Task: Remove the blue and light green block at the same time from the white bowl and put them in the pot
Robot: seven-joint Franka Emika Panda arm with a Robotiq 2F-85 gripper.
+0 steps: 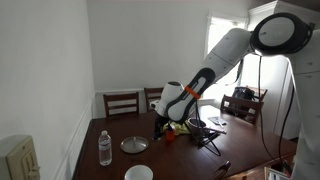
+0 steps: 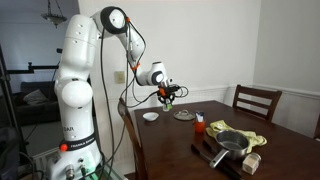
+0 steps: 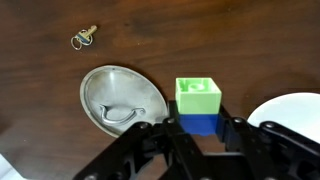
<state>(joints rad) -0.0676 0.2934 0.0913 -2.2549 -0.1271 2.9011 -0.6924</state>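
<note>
Next, my gripper moves past the red-orange object, lowers into the pot's opening [image 2: 233, 142] and releases, since both blocks hang together and the pot stands uncovered.
In the wrist view my gripper [image 3: 198, 130] is shut on a blue block [image 3: 198, 124]. A light green block [image 3: 198, 93] is stuck to its far side. Both hang above the dark wooden table. The white bowl [image 3: 296, 116] lies at the right edge of that view, beside the blocks and below them. In an exterior view the gripper [image 2: 168, 97] hovers above the table between the white bowl [image 2: 150, 116] and a round lid [image 2: 183, 115]. The pot [image 2: 232, 142] sits on a yellow cloth farther along the table. The gripper [image 1: 161, 124] also shows in the exterior view from the table's end.
A silver pot lid [image 3: 120, 98] lies on the table left of the blocks, with a small key ring [image 3: 85, 38] beyond it. A water bottle [image 1: 105, 148] and the white bowl [image 1: 138, 172] stand near the table's end. Wooden chairs [image 1: 122, 102] line the table. A red-orange object [image 2: 199, 125] stands near the pot.
</note>
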